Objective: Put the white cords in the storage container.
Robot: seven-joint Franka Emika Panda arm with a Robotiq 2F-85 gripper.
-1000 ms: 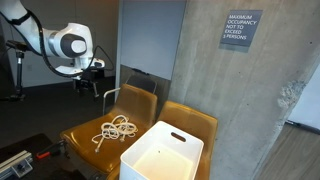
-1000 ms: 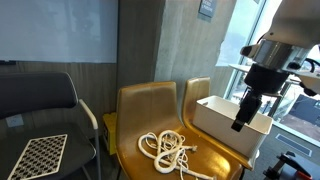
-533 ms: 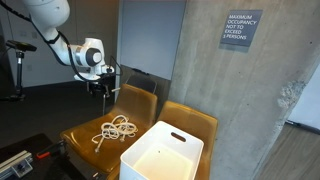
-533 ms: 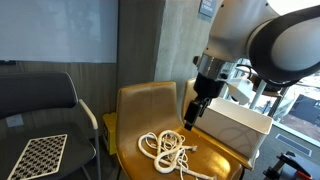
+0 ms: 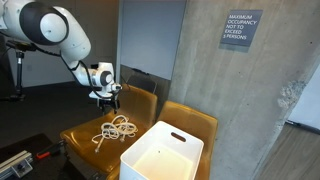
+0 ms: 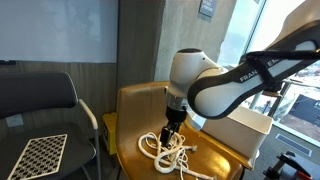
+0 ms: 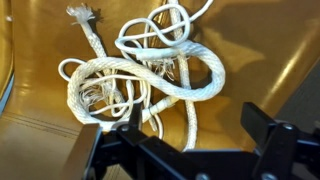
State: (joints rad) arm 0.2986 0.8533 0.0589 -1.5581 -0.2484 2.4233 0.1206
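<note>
The open gripper lowers toward the yellow-brown chair seat next and closes around the middle of the cord tangle [image 5: 117, 128] [image 7: 150, 80], since several pieces of cord cross there in one heap.
A tangle of white cords [image 5: 115, 129] lies on the seat of a yellow-brown chair [image 5: 85, 137]; it shows in both exterior views [image 6: 168, 150]. A white storage container [image 5: 160, 155] stands on the neighbouring chair, also seen in an exterior view [image 6: 235, 125]. My gripper [image 5: 108, 103] hangs just above the cords [image 7: 150, 70], open and empty. In the wrist view the thick loop lies beyond the fingertips, the fingers [image 7: 268, 130] apart.
A concrete wall stands behind the chairs. A black office chair [image 6: 40, 110] with a checkered pad [image 6: 40, 155] stands beside the yellow chairs. The chair back [image 6: 150, 100] rises just behind the cords. Dark equipment [image 5: 15, 160] lies on a dark tabletop.
My arm has swung in from beside the container and come down over the cords. The gripper now hovers right above the pile. The cords have not moved.
</note>
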